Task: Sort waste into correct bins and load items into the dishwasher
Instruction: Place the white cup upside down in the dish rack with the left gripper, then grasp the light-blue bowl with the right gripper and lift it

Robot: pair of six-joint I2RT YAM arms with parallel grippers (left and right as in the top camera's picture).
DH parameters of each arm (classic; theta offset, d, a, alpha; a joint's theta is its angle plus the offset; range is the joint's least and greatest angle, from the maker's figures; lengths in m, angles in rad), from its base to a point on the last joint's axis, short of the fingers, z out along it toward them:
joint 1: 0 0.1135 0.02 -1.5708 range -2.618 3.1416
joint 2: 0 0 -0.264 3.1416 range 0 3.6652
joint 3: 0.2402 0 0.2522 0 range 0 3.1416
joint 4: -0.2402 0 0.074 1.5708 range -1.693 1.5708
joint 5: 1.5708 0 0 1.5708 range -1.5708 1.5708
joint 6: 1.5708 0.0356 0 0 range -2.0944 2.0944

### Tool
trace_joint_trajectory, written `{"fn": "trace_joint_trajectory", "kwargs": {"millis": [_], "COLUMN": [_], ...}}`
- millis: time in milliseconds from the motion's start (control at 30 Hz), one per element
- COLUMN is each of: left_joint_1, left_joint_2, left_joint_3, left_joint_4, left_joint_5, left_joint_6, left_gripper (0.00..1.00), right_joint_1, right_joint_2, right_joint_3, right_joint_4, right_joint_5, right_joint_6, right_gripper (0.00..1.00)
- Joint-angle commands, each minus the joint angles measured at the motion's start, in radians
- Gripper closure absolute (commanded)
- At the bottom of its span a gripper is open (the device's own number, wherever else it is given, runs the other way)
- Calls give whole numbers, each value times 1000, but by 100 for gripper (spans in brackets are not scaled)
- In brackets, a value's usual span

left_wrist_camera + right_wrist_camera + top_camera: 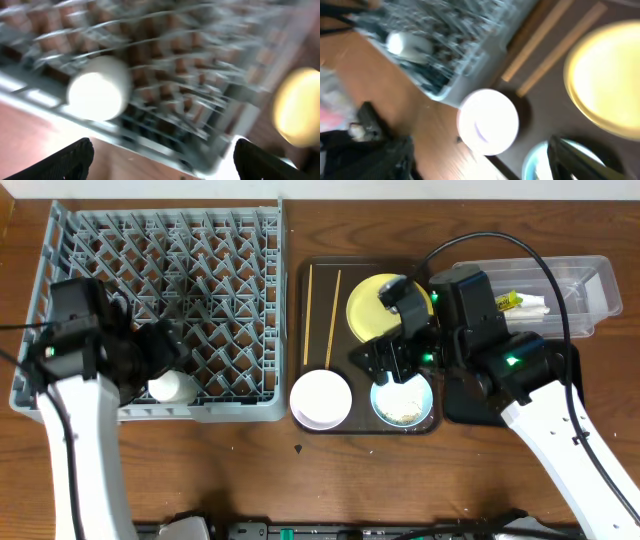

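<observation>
I need to move my right gripper down next, to the light blue bowl's rim on the side facing the white bowl (321, 398). The empty tray there leaves room for a finger.
The small white cup (172, 387) lies in the grey dish rack (160, 290) near its front edge; it also shows in the left wrist view (97, 90). My left gripper (158, 358) (162, 160) is open and empty just beside the cup. My right gripper (392, 360) (485, 160) is open and empty above the brown tray. It hovers between the yellow plate (372, 305), the white bowl (321, 398) (487, 120) and the light blue bowl (403, 402), which holds rice scraps. Two chopsticks (310, 315) lie on the tray's left side. Sachet and napkin (520, 302) lie in the clear tub (590, 285).
The dark brown serving tray (370, 270) stands right of the rack. The black tray (462, 405) lies mostly hidden under my right arm. Bare wooden table runs along the front. The wrist views are blurred.
</observation>
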Motion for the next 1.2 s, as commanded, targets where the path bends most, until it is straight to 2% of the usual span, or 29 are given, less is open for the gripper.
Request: {"fn": "trace_joint_trajectory", "kwargs": {"millis": [0,67,267,433,567,667,800,1000,1033,1100,1167], "left_joint_1": [-58,-95,-187,-196,-196,-197,-197,-196,-196,-196,-196], "left_joint_2": [-89,-132,-229,-254,-253,-252,-249,-249,-249,-249,-249], "left_joint_3": [21,21,21,21,19,16,16,16,16,16,16], "left_joint_4": [-9,-10,-10,-19,-33,-40,-47,-47,-47,-49,-50], "left_joint_5": [180,184,177,176,176,176,176,176,176,176,176], "left_joint_6": [167,190,226,226,226,226,226,226,226,226,226], "left_gripper": [10,10,10,10,10,9,10,9,9,9,9], "right_joint_1": [36,68,164,192,192,192,192,192,192,192,192], "right_joint_2": [34,68,233,382,466,489,494,544,555,563,558], "right_joint_3": [-13,-31,-85,-87,-87,-87,-89,-121,-121,-121,-118], "right_joint_4": [-49,-79,-95,-67,-32,-13,8,41,40,40,37], "right_joint_5": [229,291,465,501,497,489,499,505,505,504,504], "right_joint_6": [145,189,302,369,414,422,477,563,563,563,562], "right_gripper": [26,31,36,50,56,59,79,82,85,98,99]}}
